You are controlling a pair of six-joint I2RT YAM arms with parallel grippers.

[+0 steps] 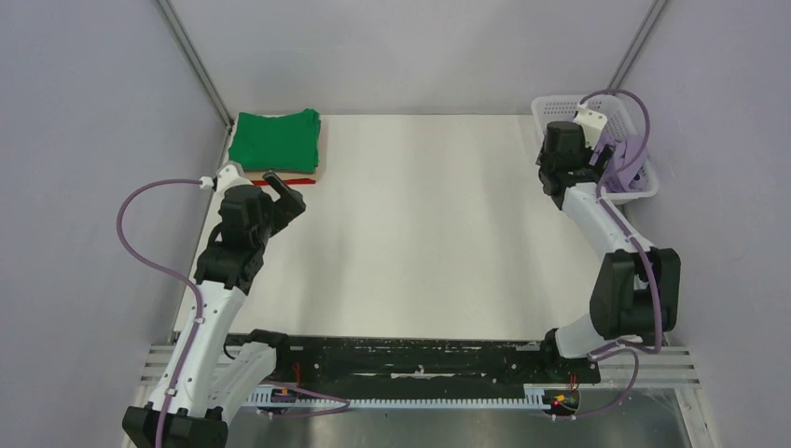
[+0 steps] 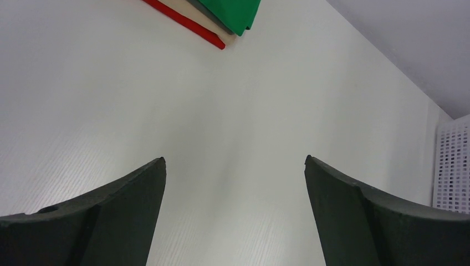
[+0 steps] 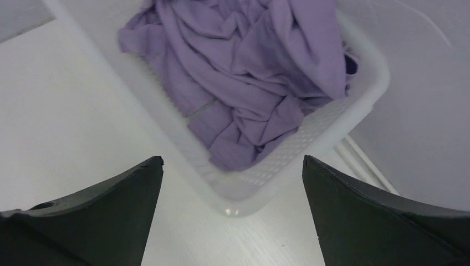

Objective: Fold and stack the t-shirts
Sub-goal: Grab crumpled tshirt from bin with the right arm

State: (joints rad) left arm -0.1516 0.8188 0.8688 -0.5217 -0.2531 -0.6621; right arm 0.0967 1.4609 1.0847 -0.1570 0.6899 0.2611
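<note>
A lavender t-shirt fold point(image 1: 628, 162) point(image 3: 318, 55) stands raised below my right gripper and to its right in the top view, so next my right gripper should shift that way and lower around it.
A folded green t-shirt point(image 1: 276, 140) tops a stack at the table's far left corner, with tan point(image 2: 202, 19) and red point(image 2: 185, 23) folded edges showing beneath it. My left gripper point(image 1: 284, 191) hovers just in front of that stack, open, with only bare table between its fingers. A crumpled lavender t-shirt point(image 3: 249, 72) lies in the white mesh basket point(image 3: 310, 149) at the far right. My right gripper point(image 3: 233, 160) is open above the basket's near corner, holding nothing.
The white table point(image 1: 429, 224) stretches between the stack and the basket. Grey walls close in the left, back and right sides. The basket's mesh side point(image 2: 451, 166) shows at the right edge of the left wrist view.
</note>
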